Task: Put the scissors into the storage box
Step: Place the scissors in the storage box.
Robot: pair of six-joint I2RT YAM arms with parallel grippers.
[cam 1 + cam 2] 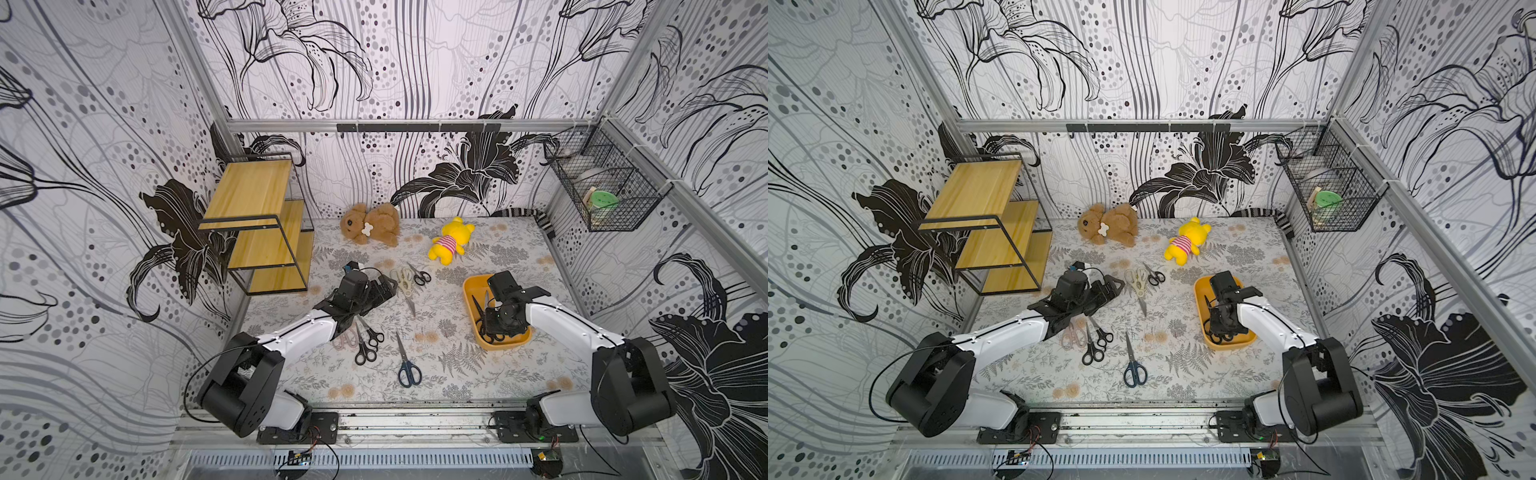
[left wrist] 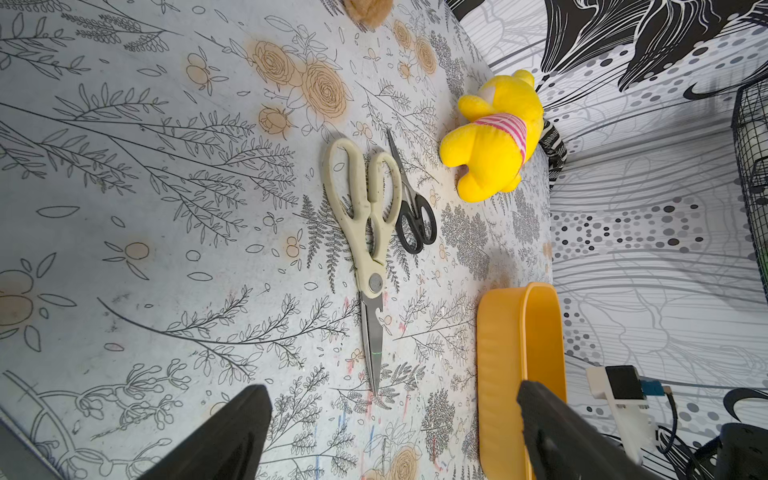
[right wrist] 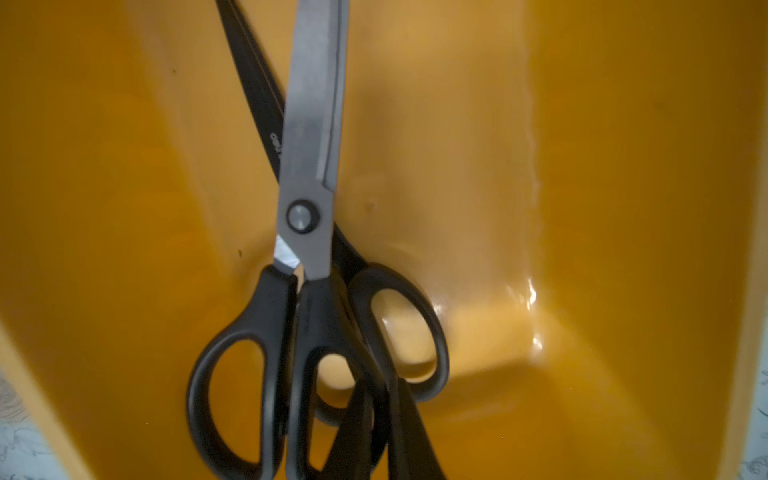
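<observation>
The grey-bladed scissors are already surrounded by the sides of the box, so my right gripper will next lower them onto the all-black pair on its bottom and release.
The orange-yellow storage box (image 1: 469,291) (image 1: 1200,291) stands right of centre in both top views. My right gripper (image 1: 490,330) (image 3: 380,399) reaches down into it, shut on the handle of a black-handled grey-bladed pair of scissors (image 3: 309,166). That pair crosses over a second, all-black pair (image 3: 253,83) on the box (image 3: 582,208) floor. My left gripper (image 1: 388,286) (image 2: 392,390) hovers open and holds nothing, its fingers either side of the blade tip of the cream kitchen shears (image 2: 365,232). A small black pair (image 2: 415,220) lies beside the shears.
Two black pairs (image 1: 365,345), a pale pink pair (image 1: 345,338) and a dark blue pair (image 1: 407,368) lie near the left arm. A brown teddy (image 1: 370,224) and yellow plush (image 1: 449,241) lie at the back. A wooden shelf (image 1: 257,220) stands left and a wire basket (image 1: 602,187) hangs right.
</observation>
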